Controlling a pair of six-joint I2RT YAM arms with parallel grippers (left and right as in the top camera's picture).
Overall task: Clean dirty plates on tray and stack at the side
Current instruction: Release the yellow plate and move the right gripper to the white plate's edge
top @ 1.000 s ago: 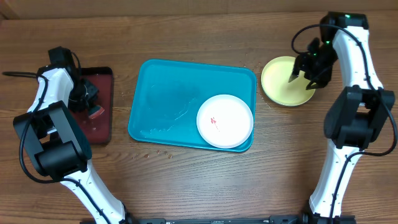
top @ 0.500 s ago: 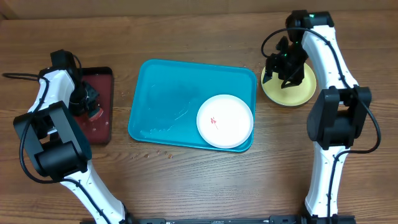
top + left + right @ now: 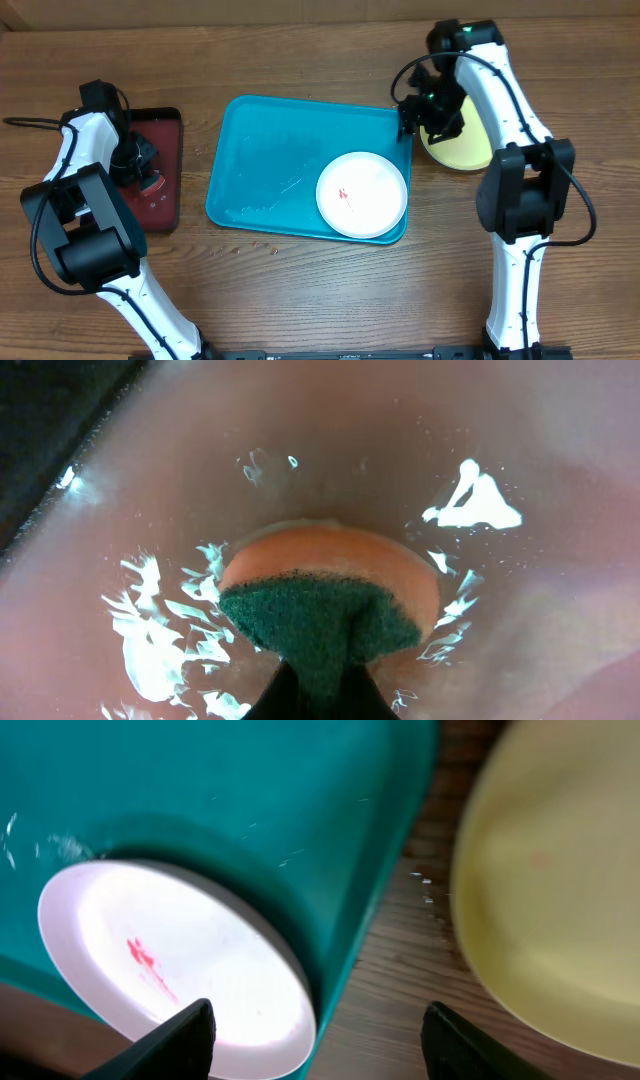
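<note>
My right gripper is going to move back and over the tray next, then down onto the plate's far rim, nearest the yellow-green plate, because the white plate (image 3: 362,194) still shows a red smear.
A white plate (image 3: 362,194) with a small red smear lies in the front right corner of the turquoise tray (image 3: 270,150); it also shows in the right wrist view (image 3: 180,960). A yellow-green plate (image 3: 470,148) lies on the table right of the tray, partly under my right arm; it shows in the right wrist view (image 3: 550,890). The light blue plate is out of view. My right gripper (image 3: 410,125) is open and empty above the tray's right rim (image 3: 390,910). My left gripper (image 3: 148,178) is shut on an orange and green sponge (image 3: 325,605) over the dark red tray.
The dark red, black-rimmed tray (image 3: 165,210) lies at the left; its wet surface (image 3: 500,460) fills the left wrist view. Water streaks show on the turquoise tray's floor. A strip of wooden table (image 3: 400,1000) lies between the turquoise tray and the yellow-green plate.
My right gripper has moved left from above the yellow-green plate to the turquoise tray's right rim. The left arm and the plates have not moved.
</note>
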